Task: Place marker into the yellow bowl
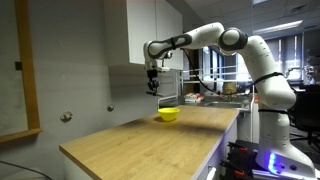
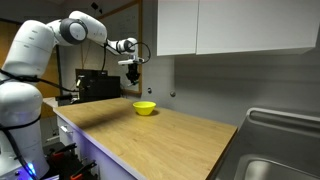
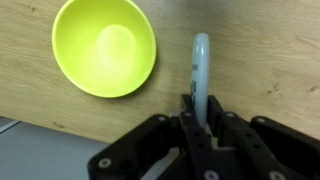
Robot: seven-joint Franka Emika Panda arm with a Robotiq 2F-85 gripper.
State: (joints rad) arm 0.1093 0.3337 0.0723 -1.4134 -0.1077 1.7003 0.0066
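The marker's tip still hangs beside the yellow bowl's open middle, so my gripper will next go left in the wrist view and down over it.
The yellow bowl sits empty on the wooden counter, near its far end, and shows in both exterior views. My gripper hangs well above it, offset slightly to one side. In the wrist view the gripper is shut on the marker, which sticks out past the fingers as a thin pale-looking stick. The bowl lies at the upper left there, beside the marker's tip and not under it.
The wooden counter runs along a grey wall under white cabinets. A metal sink is set in at one end. A black box stands behind the bowl's end of the counter.
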